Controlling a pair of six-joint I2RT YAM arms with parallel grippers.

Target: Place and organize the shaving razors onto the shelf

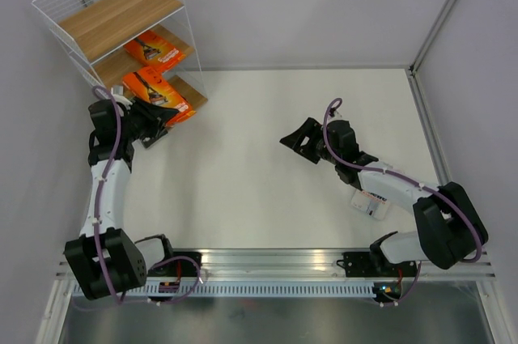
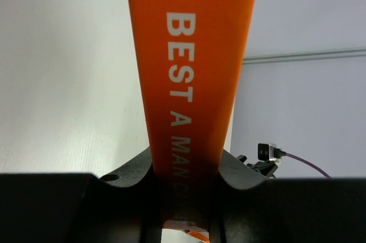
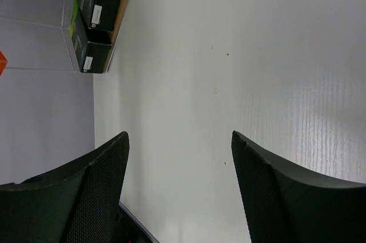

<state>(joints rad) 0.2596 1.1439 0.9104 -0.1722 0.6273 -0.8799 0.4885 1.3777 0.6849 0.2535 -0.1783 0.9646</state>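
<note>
My left gripper pushes outward and left in the top view next, then releases the second razor pack, as the middle board's bare end [image 1: 116, 65] is on the left.
The white wire shelf [image 1: 121, 16] with wooden boards stands at the far left. One orange razor pack [image 1: 154, 50] lies on its middle board. My left gripper [image 1: 154, 121] is shut on a second orange razor pack [image 1: 158, 93], held at the shelf's front; the left wrist view shows that pack [image 2: 191, 71] clamped edge-on between the fingers. Two black packs with lime-green ends [image 3: 91, 17] stand on the bottom board in the right wrist view. My right gripper [image 1: 301, 140] is open and empty over mid table. A white pack [image 1: 371, 202] lies under the right arm.
Grey walls close the table on the left, back and right. A metal rail [image 1: 267, 261] runs along the near edge by the arm bases. The left arm [image 1: 105, 182] stretches along the left wall.
</note>
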